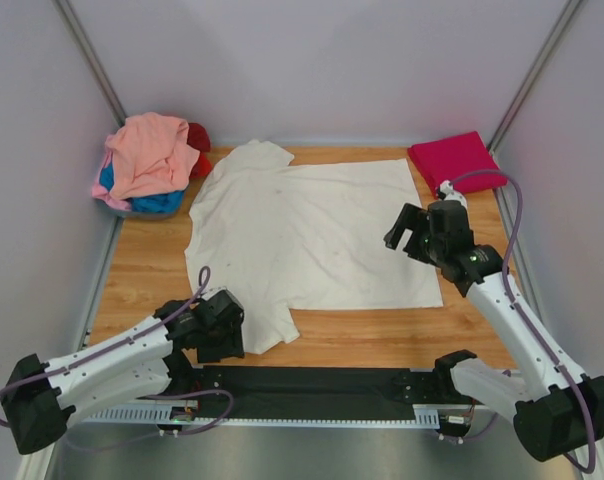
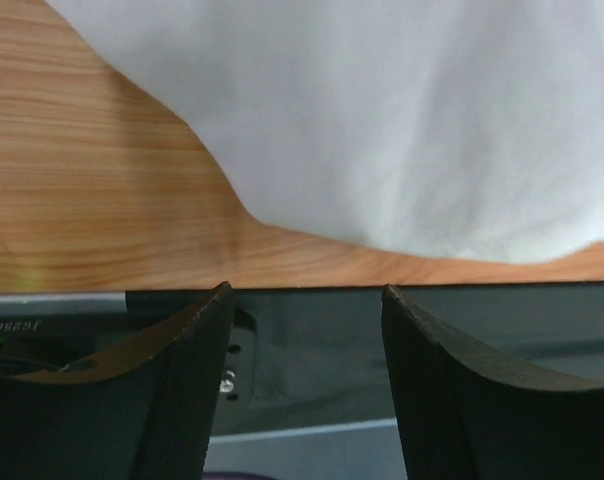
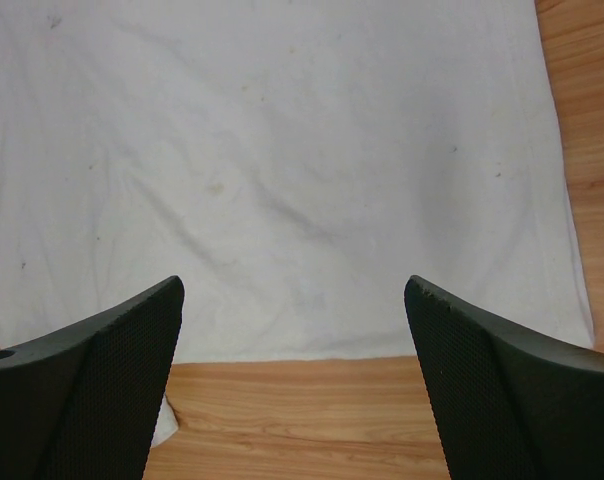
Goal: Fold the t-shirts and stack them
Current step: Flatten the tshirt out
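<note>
The shirt's near corner (image 1: pixel 439 303) (image 3: pixel 585 340) lies flat below my right gripper beside bare wood, so I need to move that gripper down, back and to the right in the top view onto the corner next.
The cream-white t-shirt (image 1: pixel 302 235) lies spread flat on the middle of the wooden table; it also shows in the left wrist view (image 2: pixel 422 120) and the right wrist view (image 3: pixel 282 170). My left gripper (image 1: pixel 222 325) is open and empty at the near edge, beside the shirt's near-left sleeve. My right gripper (image 1: pixel 407 232) is open and empty, hovering over the shirt's right edge. The magenta t-shirt (image 1: pixel 454 158) lies folded at the back right. A pile at the back left holds the salmon-pink t-shirt (image 1: pixel 147 152) on top, with the blue one (image 1: pixel 157 203) and red one (image 1: pixel 199 140) peeking out.
A black base rail (image 1: pixel 322 385) runs along the table's near edge. Grey walls enclose the left, back and right sides. Bare wood (image 1: pixel 142 270) shows left of the shirt and in front of its near hem.
</note>
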